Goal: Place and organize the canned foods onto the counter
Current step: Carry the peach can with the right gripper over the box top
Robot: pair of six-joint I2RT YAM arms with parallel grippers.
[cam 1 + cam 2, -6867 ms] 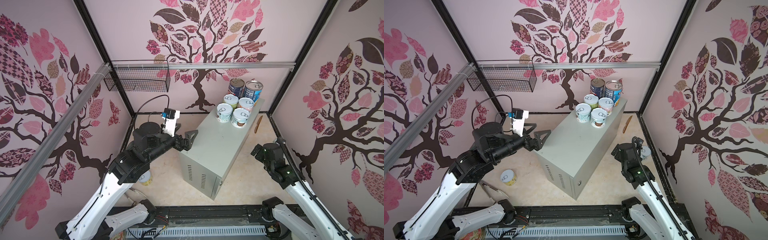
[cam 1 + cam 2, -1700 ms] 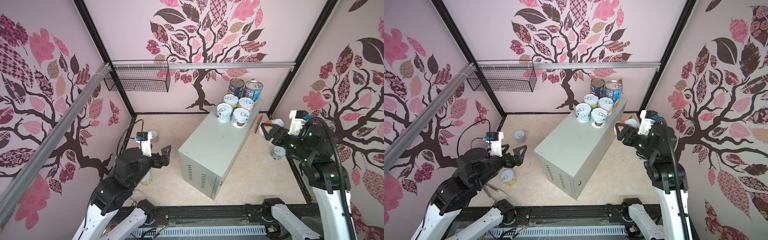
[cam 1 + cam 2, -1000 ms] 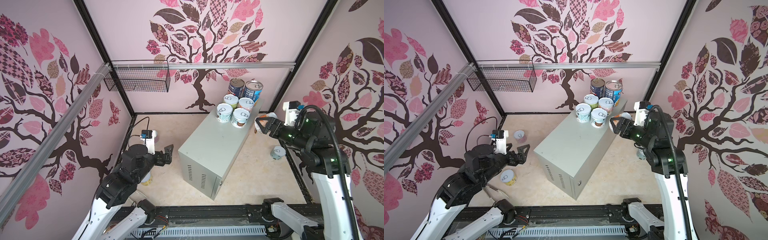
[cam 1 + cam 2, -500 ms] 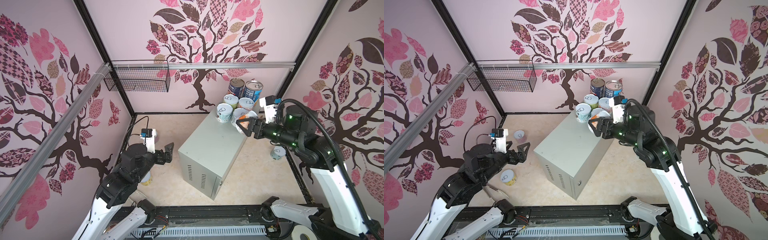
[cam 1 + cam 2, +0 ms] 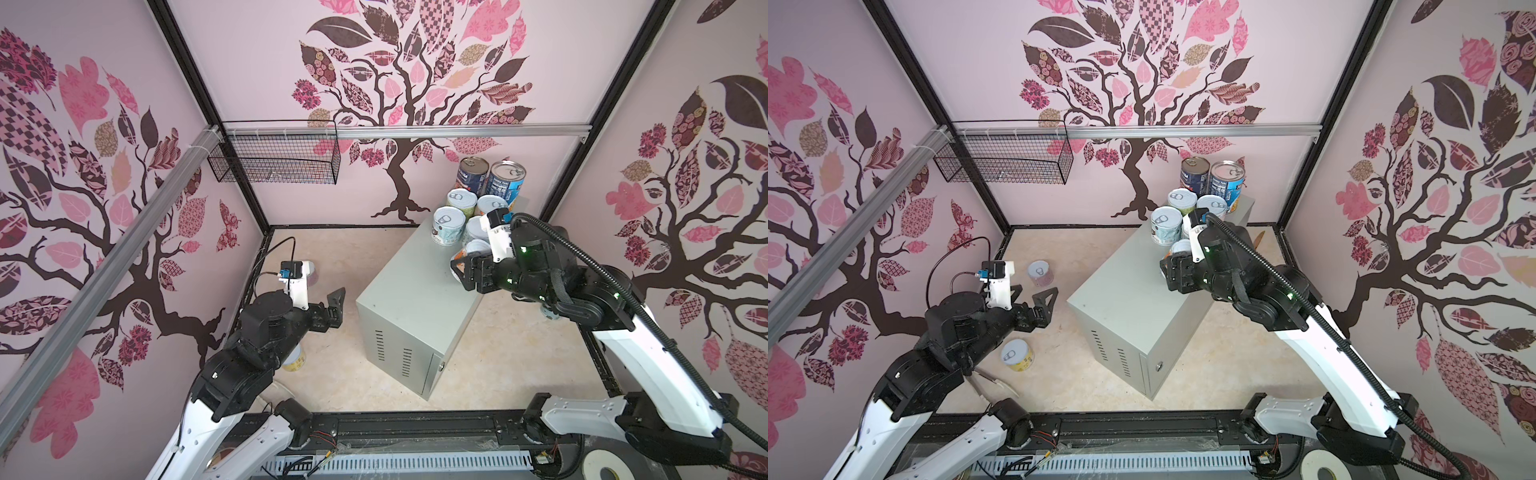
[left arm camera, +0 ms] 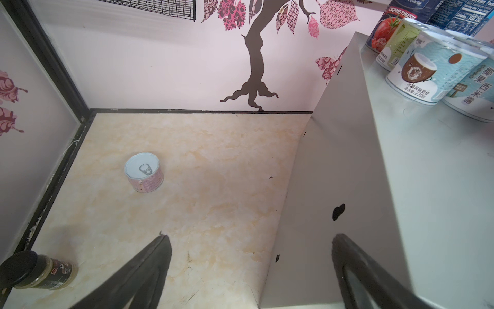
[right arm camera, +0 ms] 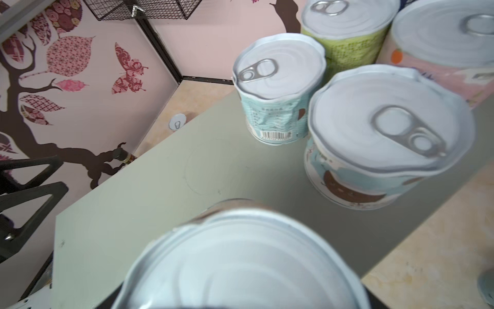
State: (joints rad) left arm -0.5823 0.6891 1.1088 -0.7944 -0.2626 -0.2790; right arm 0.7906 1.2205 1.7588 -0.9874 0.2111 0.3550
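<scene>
I will lower my right gripper to release the short can on the bare counter beside the pastel cans, since that spot lies empty below the gripper.
The grey counter (image 5: 407, 299) stands on the floor in both top views. At its far end stand two tall dark cans (image 5: 473, 172) and several short pastel ones (image 5: 449, 222). My right gripper (image 5: 462, 270) hovers over the counter just in front of that group, shut on a short can (image 7: 240, 262) whose silver lid hides the fingers in the right wrist view. My left gripper (image 5: 1034, 297) hangs open and empty above the floor left of the counter (image 6: 427, 187). A pink can (image 6: 144, 172) and a yellow can (image 5: 1017, 355) stand on the floor.
A small dark jar (image 6: 37, 273) stands by the left wall. A black wire basket (image 5: 274, 158) hangs on the back-left rail. A wooden stick (image 5: 1259, 239) lies on the floor right of the counter, by the black frame post.
My right arm has swung left from the right wall to above the counter, carrying the can up to the group. The left arm has moved left and down.
</scene>
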